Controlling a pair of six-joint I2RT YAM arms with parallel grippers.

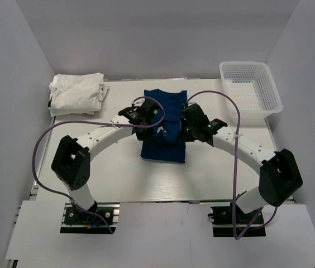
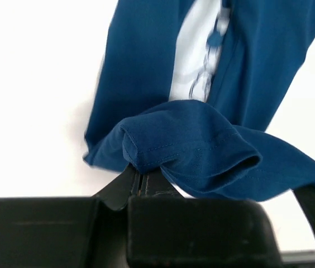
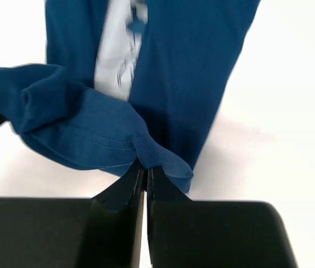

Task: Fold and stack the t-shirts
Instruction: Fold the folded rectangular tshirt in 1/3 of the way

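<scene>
My left gripper should next move outward and down to let go of the hem onto the shirt's body (image 1: 158, 116) (image 2: 145, 67) beside the print, since that cloth lies below and outward.
A dark navy t-shirt (image 1: 163, 125) lies folded lengthwise in the middle of the table, collar towards the back. My left gripper (image 1: 155, 129) is shut on its stitched hem at the shirt's left side; in the left wrist view the hem (image 2: 191, 146) bunches over the closed gripper (image 2: 139, 169). My right gripper (image 1: 183, 133) is shut on the same hem at the right side, the hem corner (image 3: 157, 153) pinched in the gripper (image 3: 146, 167). Both hold the hem lifted above the shirt's body, whose white print (image 3: 118, 50) shows beneath. Folded white t-shirts (image 1: 77, 92) are stacked at the back left.
A white plastic mesh basket (image 1: 251, 92) stands at the back right corner of the table. Grey walls close in the table on three sides. Purple cables loop from each arm over the table (image 1: 124, 173).
</scene>
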